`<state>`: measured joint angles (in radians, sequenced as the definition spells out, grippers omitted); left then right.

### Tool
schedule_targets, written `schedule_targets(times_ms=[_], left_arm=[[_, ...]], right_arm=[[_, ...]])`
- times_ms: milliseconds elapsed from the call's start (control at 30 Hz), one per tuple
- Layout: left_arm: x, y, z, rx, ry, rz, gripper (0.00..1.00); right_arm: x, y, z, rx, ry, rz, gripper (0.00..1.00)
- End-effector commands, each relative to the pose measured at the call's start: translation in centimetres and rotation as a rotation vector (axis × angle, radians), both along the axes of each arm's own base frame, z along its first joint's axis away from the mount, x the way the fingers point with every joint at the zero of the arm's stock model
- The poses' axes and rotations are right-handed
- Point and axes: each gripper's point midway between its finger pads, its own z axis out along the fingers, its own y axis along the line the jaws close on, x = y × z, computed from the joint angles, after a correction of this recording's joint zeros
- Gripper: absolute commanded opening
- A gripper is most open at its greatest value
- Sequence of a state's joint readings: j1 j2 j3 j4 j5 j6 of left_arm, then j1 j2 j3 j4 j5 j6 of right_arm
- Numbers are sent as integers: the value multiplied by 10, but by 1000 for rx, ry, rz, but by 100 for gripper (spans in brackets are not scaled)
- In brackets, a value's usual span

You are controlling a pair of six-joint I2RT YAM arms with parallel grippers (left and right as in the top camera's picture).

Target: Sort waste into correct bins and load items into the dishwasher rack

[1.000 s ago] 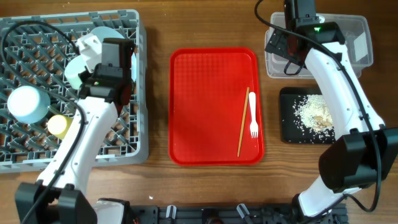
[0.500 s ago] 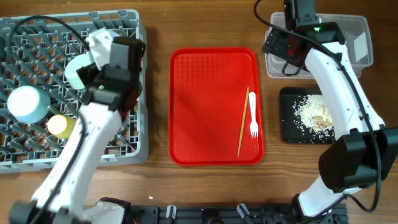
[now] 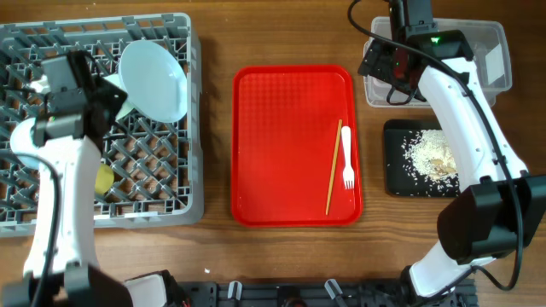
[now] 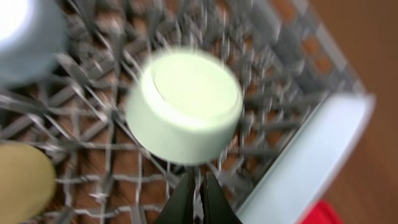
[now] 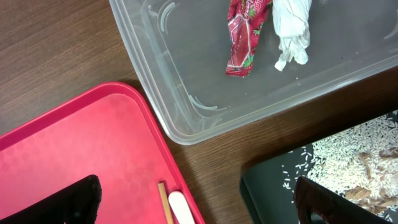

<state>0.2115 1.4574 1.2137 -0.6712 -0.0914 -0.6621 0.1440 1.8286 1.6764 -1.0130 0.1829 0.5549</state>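
Note:
My right gripper needs to go back, down and left in the overhead view onto the chopstick's middle (image 3: 333, 167), as it lies unsorted on the red tray.
The grey dishwasher rack (image 3: 183, 183) stands at the left. The pale blue plate (image 3: 155, 81) stands on edge in it, also in the left wrist view (image 4: 311, 162). My left gripper (image 4: 198, 199) is shut and empty above the rack (image 4: 93, 155), just short of the overturned mint-green bowl (image 4: 185, 113). The light blue bowl (image 4: 25, 31) and yellow cup (image 4: 18, 186) sit beside it. My right gripper (image 5: 199, 205) is open and empty, over the gap between tub and trays. The red wrapper (image 5: 244, 34) and napkin (image 5: 292, 28) lie in the clear tub (image 5: 186, 118). Rice (image 3: 431, 153) lies in the black tray (image 3: 394, 175).
The red serving tray (image 3: 281, 145) is in the middle, with the chopstick (image 3: 333, 170) and white fork (image 3: 347, 158) lying side by side at its right edge. In the overhead view my left arm (image 3: 60, 170) covers the rack's left part.
My left arm has swung left across the rack, uncovering the standing plate. The right arm has not moved.

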Motion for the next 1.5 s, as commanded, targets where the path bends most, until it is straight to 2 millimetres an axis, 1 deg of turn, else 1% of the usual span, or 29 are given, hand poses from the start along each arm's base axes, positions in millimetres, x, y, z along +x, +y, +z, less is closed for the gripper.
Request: schedule_targets(times_ms=[0,100,133,200,233,333,400,433,533,633,700,733,767,800,833,867,900,1000,1067,1133,1167,1233,1267,1300,1367,1400,1467], left_arm=[[14,-23,-20,-105,18,-131,4],[17,-28,-17,-113,0,-165,4],[20,-35,-13,-114,-16,-234,4],[21,-45,-8,-126,-38,-299,4],[21,-48,-2,-134,-57,-316,4],[20,-59,20,-96,-121,-412,4],[16,-66,38,-60,-163,-453,4],[14,-68,47,-50,-185,-459,4],[7,-72,64,-36,-224,-467,4],[-4,-92,88,-91,-302,-547,4],[-19,-114,114,-146,-382,-636,9],[-27,-121,123,-160,-406,-663,17],[-39,-128,132,-174,-427,-688,48],[-61,-134,141,-184,-429,-699,100],[-78,-137,141,-194,-408,-693,100],[-84,-138,140,-200,-398,-692,100],[-92,-139,137,-213,-376,-688,100],[-115,-143,115,-274,-258,-661,100],[-120,-139,104,-282,-199,-634,100],[-119,-128,94,-239,-153,-581,100],[-119,-123,92,-225,-142,-558,100],[-118,-115,89,-215,-130,-508,100],[-118,-113,89,-220,-129,-487,100],[-117,-112,89,-221,-128,-480,100],[-117,-111,88,-214,-125,-475,100],[-118,-109,87,-208,-118,-467,100],[-122,-106,83,-202,-92,-452,100]], right_arm=[[2,2,11,9,-29,9,100],[2,2,11,9,-29,8,100],[2,2,11,10,-30,8,100],[2,2,11,10,-32,8,100],[3,2,12,10,-33,8,100],[3,2,12,11,-35,7,100],[3,2,12,11,-37,6,100],[3,2,12,12,-37,6,100],[3,2,12,12,-37,6,100],[3,2,12,12,-37,6,100],[3,7,11,39,-31,18,100],[1,15,10,82,-22,38,100],[-1,26,9,138,-10,67,100],[-11,43,6,231,38,107,100],[-19,56,5,304,70,136,100],[-23,61,4,327,90,145,100],[-29,63,1,339,112,148,100],[-66,65,-19,326,271,154,100],[-83,67,-33,310,337,188,100],[-103,75,-58,297,411,211,99],[-111,79,-69,292,435,223,94],[-128,90,-91,285,478,257,71],[-134,96,-99,280,489,276,66],[-142,104,-109,272,499,304,62],[-151,118,-120,263,503,312,62],[-155,120,-124,244,507,288,62],[-159,118,-129,191,506,236,58]])
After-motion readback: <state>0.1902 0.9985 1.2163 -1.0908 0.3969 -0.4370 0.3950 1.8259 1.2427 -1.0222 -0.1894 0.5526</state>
